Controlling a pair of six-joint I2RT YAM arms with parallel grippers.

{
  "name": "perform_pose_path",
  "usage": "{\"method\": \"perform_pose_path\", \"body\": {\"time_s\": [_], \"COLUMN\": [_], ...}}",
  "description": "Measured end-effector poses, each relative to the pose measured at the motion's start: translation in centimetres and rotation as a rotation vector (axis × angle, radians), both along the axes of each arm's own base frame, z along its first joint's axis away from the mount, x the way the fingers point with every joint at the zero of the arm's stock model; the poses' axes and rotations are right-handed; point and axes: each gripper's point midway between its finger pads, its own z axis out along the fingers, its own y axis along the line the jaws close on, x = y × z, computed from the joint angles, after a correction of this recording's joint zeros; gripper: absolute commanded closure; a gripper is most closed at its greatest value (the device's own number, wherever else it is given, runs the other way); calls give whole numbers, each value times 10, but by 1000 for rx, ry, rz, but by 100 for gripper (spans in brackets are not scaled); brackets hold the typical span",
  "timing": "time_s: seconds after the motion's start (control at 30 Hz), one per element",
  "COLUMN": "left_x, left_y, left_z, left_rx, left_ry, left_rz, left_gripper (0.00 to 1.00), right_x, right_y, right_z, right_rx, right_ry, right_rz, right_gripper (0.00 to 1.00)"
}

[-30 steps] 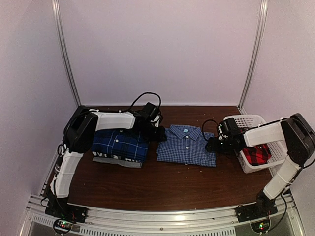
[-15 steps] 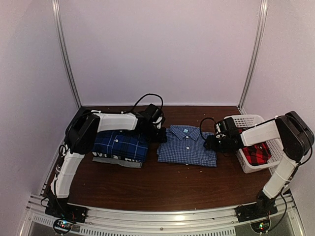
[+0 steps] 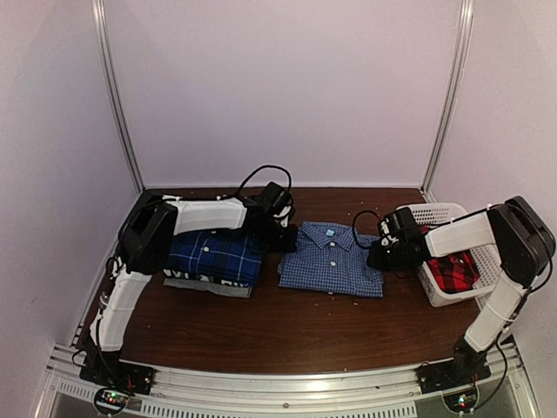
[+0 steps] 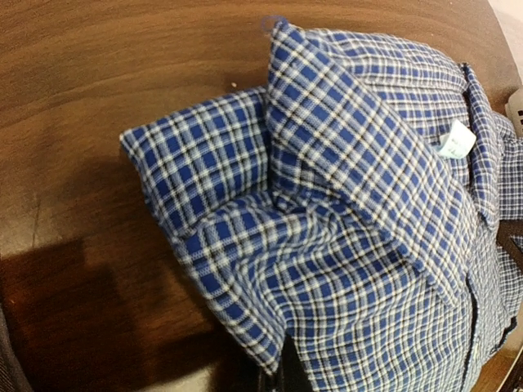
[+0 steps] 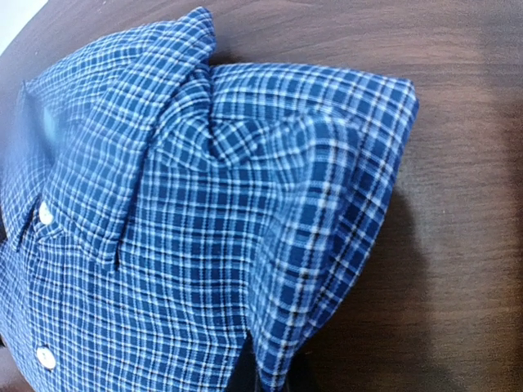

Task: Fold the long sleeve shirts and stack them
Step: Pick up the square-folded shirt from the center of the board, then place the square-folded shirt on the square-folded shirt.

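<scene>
The check shirt (image 3: 331,261) goes up and over the folded dark plaid shirt (image 3: 219,255) next, left of my right gripper in the top view, then comes down and gets released.
A folded blue-and-white check shirt (image 3: 331,261) lies mid-table, collar toward the back. My left gripper (image 3: 285,237) sits at its left shoulder, shut on a pinch of the check cloth (image 4: 245,269), which rises in a ridge at the jaws (image 4: 288,371). On the opposite shoulder my right gripper (image 3: 374,256) is shut on a fold of the same shirt (image 5: 327,245), the cloth bunched at its jaws (image 5: 268,376). The darker blue plaid shirt (image 3: 213,257) lies folded at the left. A red-and-black plaid shirt (image 3: 452,273) lies in the basket.
The white slatted basket (image 3: 435,212) stands at the right, close behind my right arm. The dark plaid shirt rests on another folded grey-and-black garment (image 3: 209,284). Brown table (image 3: 287,331) runs bare toward the front rail. Walls enclose the back and sides.
Both grippers have gone from open to shut on the check shirt's shoulders. The left one slid slightly right and the right one slightly left onto the cloth.
</scene>
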Motion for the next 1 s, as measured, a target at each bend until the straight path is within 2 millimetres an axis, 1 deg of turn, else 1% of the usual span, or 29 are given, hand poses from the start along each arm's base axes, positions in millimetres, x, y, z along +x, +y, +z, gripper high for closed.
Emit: {"method": "perform_pose_path", "body": {"time_s": [0.17,0.3,0.43,0.67,0.77,0.9,1.0], "left_x": [-3,-4,-5,-7,-9,-13,-14], "left_y": [-1,-3,-5,-6,-2,5,14], "left_z": [4,15,40,93,111,133,149], "left_rx": [-2,-14,-41,-96,-103,-102,-103], "left_ry": [4,-4,-31,-92,-110,-131,-147], "left_rz": [-4,-9,-13,-16,-14,-10,-1], "left_gripper": [100,100,100,100,100,100,100], "right_x": [-8,-11,-9,-8,-5,-1,-3], "right_y": [-1,1,4,15,21,35,53], "right_z": [6,19,35,63,83,112,128], "right_rx": [-5,1,15,38,56,93,123], "right_ry": [20,11,-15,-58,-91,-144,-167], "right_rz": [7,15,21,45,56,76,106], "right_gripper": [100,100,100,100,100,100,100]}}
